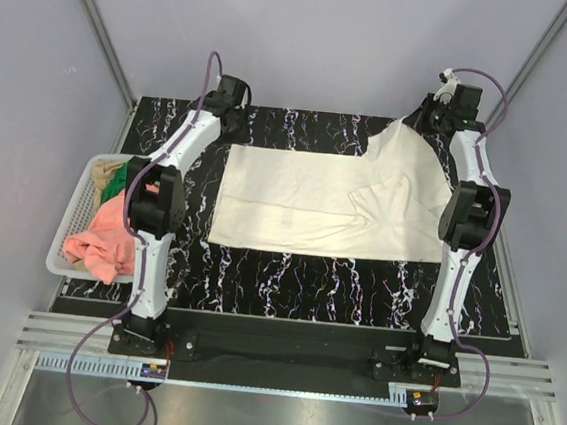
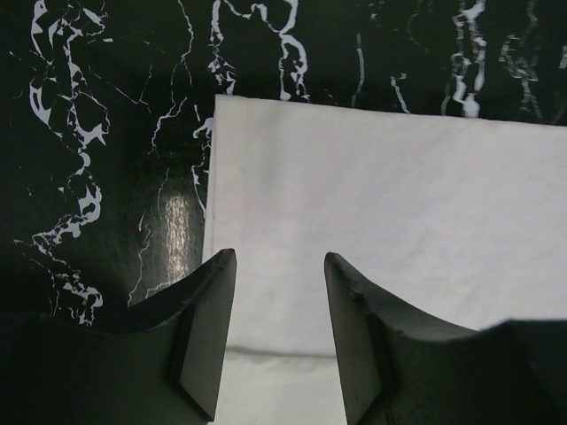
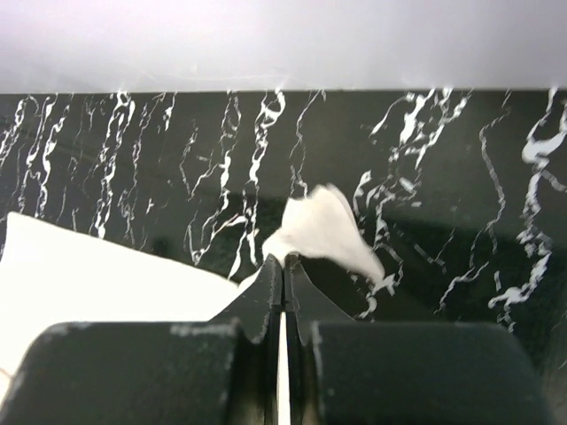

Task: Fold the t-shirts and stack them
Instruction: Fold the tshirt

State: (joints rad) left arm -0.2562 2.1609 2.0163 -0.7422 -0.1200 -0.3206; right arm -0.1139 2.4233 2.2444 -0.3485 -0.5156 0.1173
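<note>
The shirt's flat far corner [image 1: 233,148] [image 2: 225,106] is below my left gripper and to its left in the wrist view, so I will lower my open fingers that way around the corner.
A large cream-white t-shirt [image 1: 305,200] lies spread on the black marbled table, its right part rumpled. My right gripper [image 1: 426,114] is shut on the shirt's far right corner and lifts it; in the right wrist view a tuft of cloth [image 3: 326,232] sticks out past the closed gripper [image 3: 284,259]. My left gripper [image 1: 234,119] is open at the shirt's far left corner; in the left wrist view the gripper [image 2: 280,258] hangs over the cloth [image 2: 381,221] near its left edge. Salmon-pink [image 1: 103,238], green [image 1: 115,187] and tan [image 1: 125,169] shirts lie in the basket.
A white plastic mesh basket [image 1: 60,251] stands at the table's left edge beside the left arm. Grey walls close in behind and on both sides. A metal rail runs along the near edge by the arm bases.
</note>
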